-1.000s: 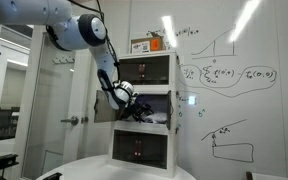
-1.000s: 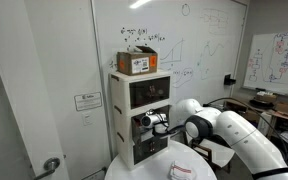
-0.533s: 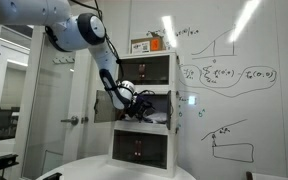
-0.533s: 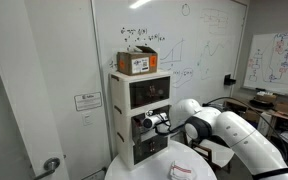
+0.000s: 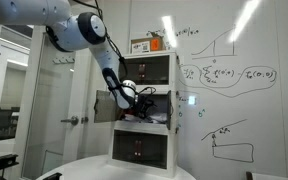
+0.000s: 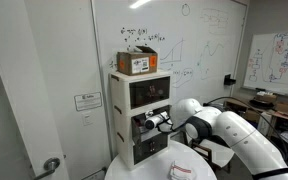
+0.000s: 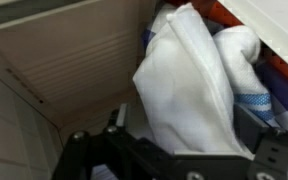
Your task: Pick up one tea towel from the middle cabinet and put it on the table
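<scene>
The tea towel's near part already lies between my gripper's two fingers, so next the gripper will stay put inside the middle cabinet (image 5: 162, 92) and close on it.
The tea towel (image 7: 189, 90) is a pale white bundle filling the wrist view, inside the middle cabinet (image 5: 162, 92), whose dark doors (image 5: 102, 108) hang open to either side. My gripper (image 7: 187, 142) is open, its two dark fingers on either side of the towel's lower part. In both exterior views the gripper (image 5: 136, 97) (image 6: 150, 122) reaches into the middle tier. The round white table (image 5: 99, 166) (image 6: 159, 168) lies below the cabinet stack.
A blue-striped cloth (image 7: 254, 100) and a red cloth (image 7: 222, 12) lie behind the towel. A cardboard box (image 5: 149, 45) (image 6: 137, 63) sits on top of the stack. Dark-fronted tiers sit above and below. A whiteboard wall stands behind.
My gripper has moved up and further into the middle cabinet, toward the towel. The doors and the stack have not moved.
</scene>
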